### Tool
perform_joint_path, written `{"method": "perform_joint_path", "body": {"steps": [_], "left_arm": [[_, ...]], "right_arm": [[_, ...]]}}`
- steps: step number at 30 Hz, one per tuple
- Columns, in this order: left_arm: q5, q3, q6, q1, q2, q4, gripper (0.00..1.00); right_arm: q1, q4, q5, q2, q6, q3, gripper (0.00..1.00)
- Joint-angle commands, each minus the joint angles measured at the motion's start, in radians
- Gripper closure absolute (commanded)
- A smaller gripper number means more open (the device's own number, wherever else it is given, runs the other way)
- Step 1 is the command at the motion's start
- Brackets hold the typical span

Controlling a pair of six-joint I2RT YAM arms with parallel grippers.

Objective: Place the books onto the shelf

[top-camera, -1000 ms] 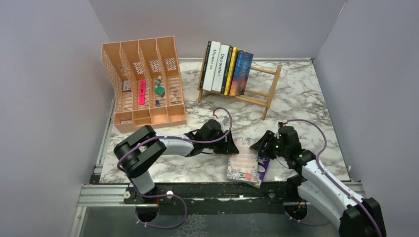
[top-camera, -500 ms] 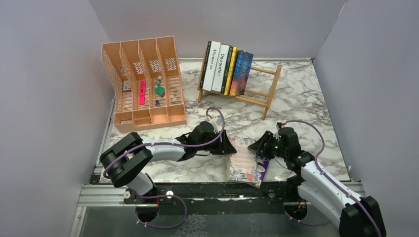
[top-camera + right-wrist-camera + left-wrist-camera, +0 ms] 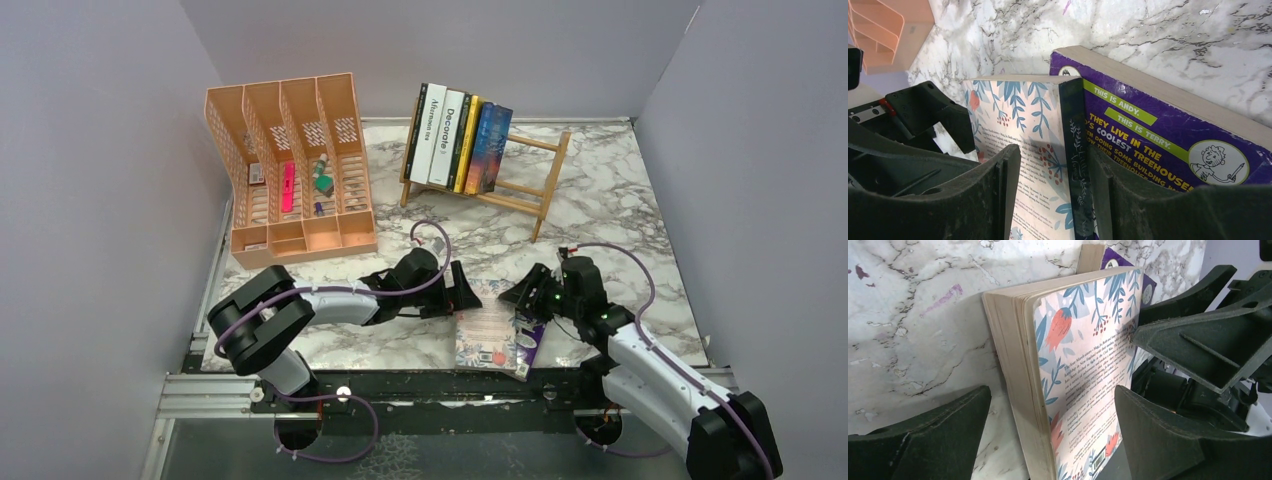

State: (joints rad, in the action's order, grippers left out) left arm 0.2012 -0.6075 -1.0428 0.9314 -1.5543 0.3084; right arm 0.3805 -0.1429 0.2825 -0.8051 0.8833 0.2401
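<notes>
My left gripper will stay astride the floral book and bring both fingertips inward to close, because the book's page edge is already between its wide-open fingers.
A floral book [image 3: 490, 328] lies near the table's front edge, with its spine side resting on a purple book [image 3: 531, 348]. My left gripper [image 3: 467, 297] stands wide open at its page edge [image 3: 1013, 375]. One finger is down by the marble and the other is over the cover [image 3: 1083, 355]. My right gripper [image 3: 522, 293] is part open across the dark spine [image 3: 1075, 150], with one finger over the floral cover [image 3: 1018, 120] and the other on the purple book [image 3: 1158, 130]. Several books [image 3: 455, 135] stand in the wooden shelf [image 3: 548, 170] at the back.
An orange perforated file organiser [image 3: 290, 170] holding small items stands at the back left. Grey walls close in the marble table [image 3: 600, 210] on three sides. The right half of the shelf holds no books.
My left gripper's jaws have spread wide and let go of the floral book's page edge. The book has shifted slightly left. The right gripper has stayed at the spine.
</notes>
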Motion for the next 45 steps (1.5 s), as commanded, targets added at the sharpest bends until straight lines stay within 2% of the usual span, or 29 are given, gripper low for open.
{"method": "perform_joint_path", "body": {"steps": [1,5,9,20,23,26,30,38,42,45], "left_arm": [[-0.016,-0.001,-0.059,0.008,-0.021,-0.071,0.06],[0.080,0.017,-0.111,0.022,-0.050,0.030,0.09],[0.141,0.030,-0.141,0.029,-0.055,0.137,0.23],[-0.013,0.084,-0.073,0.019,0.153,0.155,0.61],[-0.015,0.095,-0.037,0.004,0.198,0.155,0.78],[0.023,0.083,0.001,-0.007,0.218,0.155,1.00],[0.106,0.064,0.044,-0.053,0.247,0.154,1.00],[0.356,0.005,0.079,-0.258,0.390,0.120,1.00],[0.443,-0.093,0.108,-0.331,0.444,0.002,1.00],[0.503,-0.186,0.177,-0.360,0.464,-0.093,1.00]], "right_arm": [[0.008,-0.015,-0.001,-0.030,0.002,-0.011,0.42],[0.009,0.032,0.052,-0.050,0.001,-0.016,0.42],[0.008,0.092,0.138,-0.065,0.005,-0.019,0.43],[0.008,0.061,0.124,-0.013,0.007,-0.004,0.47],[0.008,0.051,0.127,-0.002,-0.004,0.014,0.47],[0.008,0.054,0.145,0.011,-0.024,0.036,0.46],[0.008,0.051,0.175,0.028,-0.047,0.075,0.41],[0.008,0.128,0.295,0.039,-0.045,0.158,0.15],[0.008,0.169,0.353,0.022,-0.055,0.228,0.09],[0.008,0.196,0.396,0.005,-0.079,0.294,0.09]]}}
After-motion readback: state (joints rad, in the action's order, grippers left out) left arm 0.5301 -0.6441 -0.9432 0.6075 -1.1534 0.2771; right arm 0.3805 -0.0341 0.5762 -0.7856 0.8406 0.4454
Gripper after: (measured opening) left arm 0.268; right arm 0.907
